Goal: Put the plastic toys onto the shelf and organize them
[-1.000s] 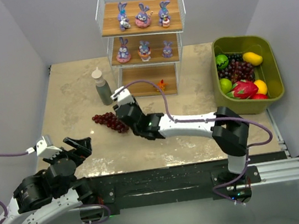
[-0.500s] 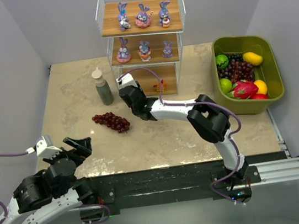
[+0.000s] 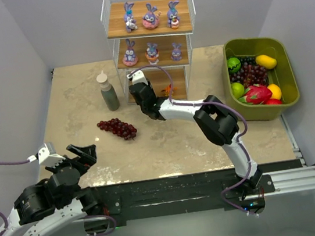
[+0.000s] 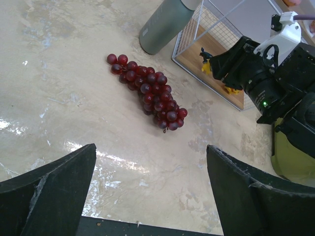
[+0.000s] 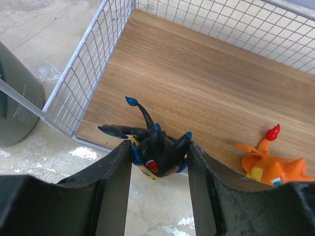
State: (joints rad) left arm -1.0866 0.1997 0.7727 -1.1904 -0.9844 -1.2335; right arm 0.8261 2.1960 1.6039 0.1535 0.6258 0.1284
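Note:
My right gripper holds the black dragon-like toy (image 5: 156,147) and should move down to the bottom board's bare front corner and let it go there, clear of the orange creature.
My right gripper (image 5: 159,156) is shut on the black dragon-like toy (image 5: 156,147) and holds it at the front edge of the shelf's bottom board (image 5: 197,93). The orange creature (image 5: 268,164) lies on that board to the right. In the top view the right gripper (image 3: 141,95) is at the lower left of the shelf (image 3: 151,37). Three purple bunnies (image 3: 149,16) stand on the top tier and three (image 3: 152,53) on the middle tier. My left gripper (image 4: 150,196) is open and empty over bare table near the front edge.
A dark red grape bunch (image 3: 118,128) lies on the table in front of a grey-green bottle (image 3: 107,92) left of the shelf. An olive-green bin (image 3: 260,77) of fruit stands at the right.
My right arm has carried the black dragon-like toy from beside the grapes outward and right to the shelf's bottom tier. The left arm has not moved.

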